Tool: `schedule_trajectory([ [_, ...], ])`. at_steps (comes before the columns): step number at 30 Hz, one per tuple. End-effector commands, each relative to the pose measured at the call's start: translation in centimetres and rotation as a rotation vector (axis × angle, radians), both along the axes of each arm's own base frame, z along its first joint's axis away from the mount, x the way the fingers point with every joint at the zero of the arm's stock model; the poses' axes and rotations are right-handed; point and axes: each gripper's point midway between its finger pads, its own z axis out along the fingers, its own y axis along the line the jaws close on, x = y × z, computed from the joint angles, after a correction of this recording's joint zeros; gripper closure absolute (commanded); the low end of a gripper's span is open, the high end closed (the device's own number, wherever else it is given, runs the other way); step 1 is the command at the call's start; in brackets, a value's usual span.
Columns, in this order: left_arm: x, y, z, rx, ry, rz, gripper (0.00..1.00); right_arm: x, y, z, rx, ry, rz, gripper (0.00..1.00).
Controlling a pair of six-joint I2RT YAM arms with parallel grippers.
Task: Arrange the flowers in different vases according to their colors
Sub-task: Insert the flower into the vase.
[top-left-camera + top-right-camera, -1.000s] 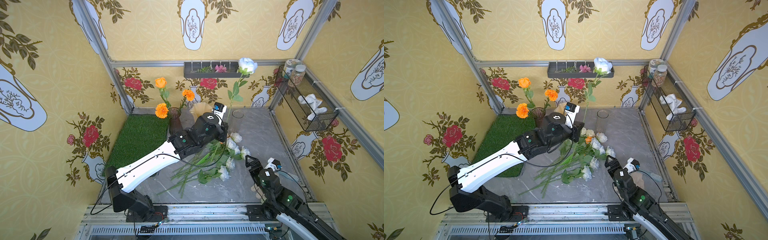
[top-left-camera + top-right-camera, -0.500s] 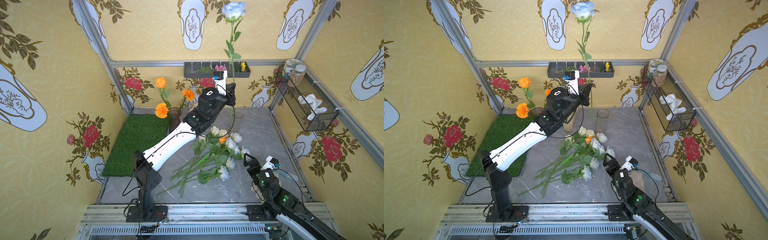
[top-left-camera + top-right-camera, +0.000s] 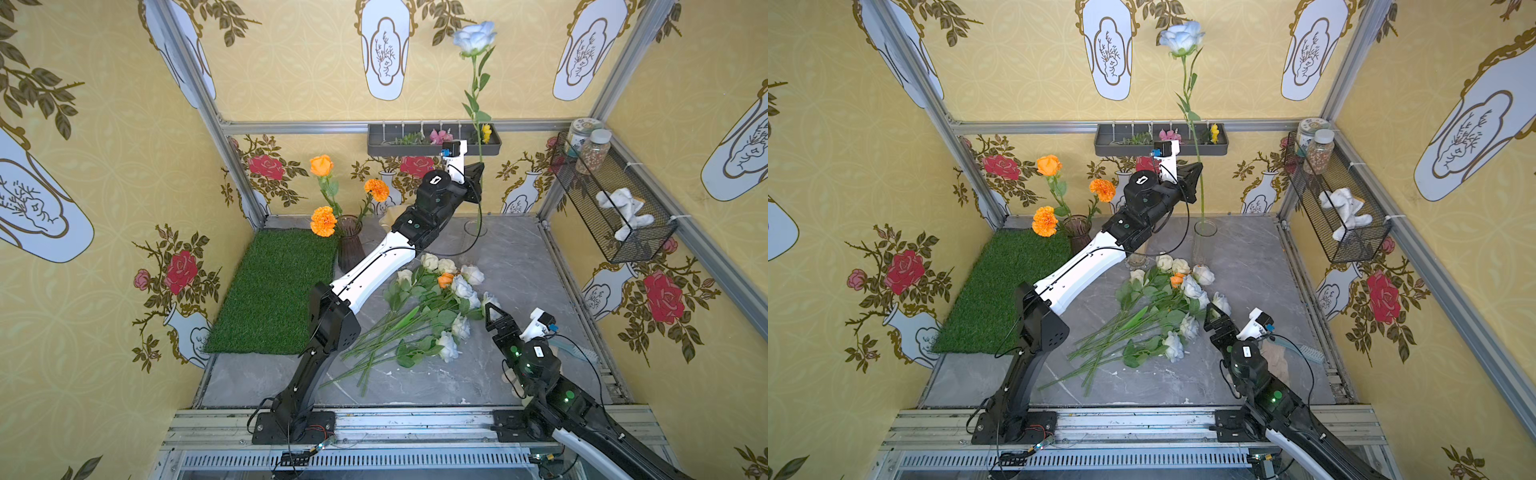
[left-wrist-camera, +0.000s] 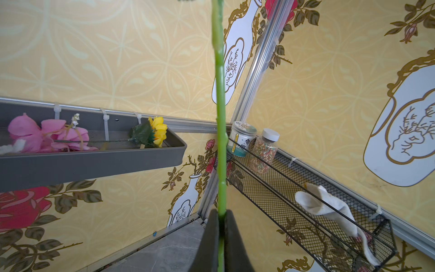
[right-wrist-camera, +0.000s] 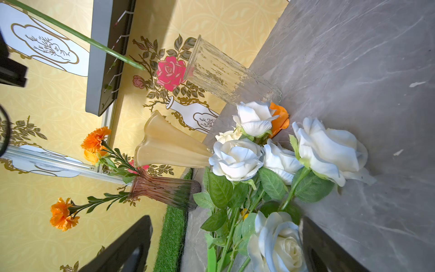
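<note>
The robot should move its left gripper down next, feed the green stem into the clear glass vase's opening (image 3: 1205,228) and let go of it, because the vase's opening lies below the gripper, under the tip of the hanging stem.
My left gripper (image 3: 477,183) (image 3: 1196,178) (image 4: 221,235) is shut on the green stem (image 4: 220,117) of a pale-blue rose (image 3: 473,38) (image 3: 1181,38), held upright and high. The stem's lower tip hangs just above the mouth of the clear glass vase (image 3: 476,226) (image 3: 1204,243) (image 5: 226,75). The purple vase (image 3: 349,249) (image 5: 164,190) holds three orange flowers. The cream vase (image 5: 169,148) is mostly hidden behind the left arm in both top views. A pile of flowers (image 3: 432,303) (image 3: 1167,307) lies mid-table. My right gripper (image 3: 494,316) (image 5: 226,254) stands open and empty beside a white rose head (image 5: 275,242) at the pile's right edge.
A green turf mat (image 3: 274,291) covers the left of the table. A grey wall shelf (image 3: 432,149) with small pink and yellow flowers hangs just behind the left gripper. A wire basket (image 3: 611,208) with jars and a cloth juts from the right wall.
The left arm has lifted the pale-blue rose much higher, then moved it back and slightly right over the clear vase. The right arm has stayed nearly still.
</note>
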Motion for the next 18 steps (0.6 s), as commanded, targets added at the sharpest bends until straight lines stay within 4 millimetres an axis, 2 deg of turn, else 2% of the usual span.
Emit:
schedule_trajectory([
  [1,0.8,-0.2,0.5,-0.051,-0.033,-0.029,1.00,0.2,0.0,1.1,0.011,-0.043,-0.003,0.03],
  [5,1.5,-0.7,0.3,-0.052,-0.070,-0.029,1.00,0.3,0.2,1.2,0.001,-0.038,0.004,0.03],
  [12,3.3,-1.2,-1.5,-0.043,-0.127,-0.004,1.00,0.3,0.4,1.0,0.002,-0.031,0.009,0.03],
  [18,4.4,-1.7,-4.2,0.042,-0.148,0.025,1.00,0.3,0.4,0.9,0.006,-0.031,0.011,0.03],
])
